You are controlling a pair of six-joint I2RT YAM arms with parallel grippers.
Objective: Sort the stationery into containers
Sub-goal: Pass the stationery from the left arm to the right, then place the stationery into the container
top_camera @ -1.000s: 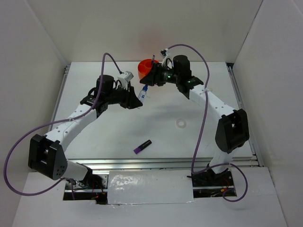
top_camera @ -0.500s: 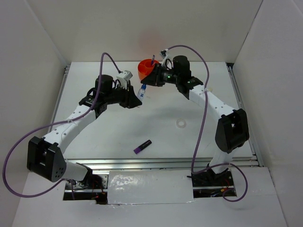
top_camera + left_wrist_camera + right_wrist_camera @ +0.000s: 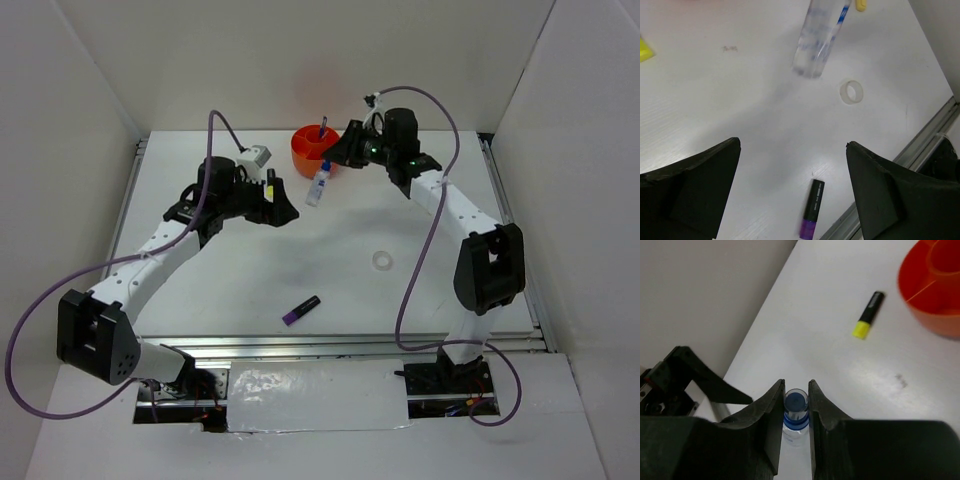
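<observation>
The bottle's base hangs outside. My right gripper swings outward next, turning toward the back wall, then lowers and frees the bottle in the organiser beside the stick.
The clear blue-capped bottle hangs above the table, and my right gripper is shut on its cap. In the top view the right gripper is just beside the orange organiser. My left gripper stands wide open to the left of the bottle, with nothing between its fingers. A black purple-capped highlighter lies near the front edge. The clear tape ring lies flat at mid-right. On the table left of the organiser lies a yellow highlighter.
A thin dark pen-like stick stands in the organiser. White walls close in the table on the left, back and right. A metal rail runs along the front edge.
The left gripper opened, let go of the bottle and drew back left. The right gripper shut on the bottle's cap and carried it right, toward the organiser.
</observation>
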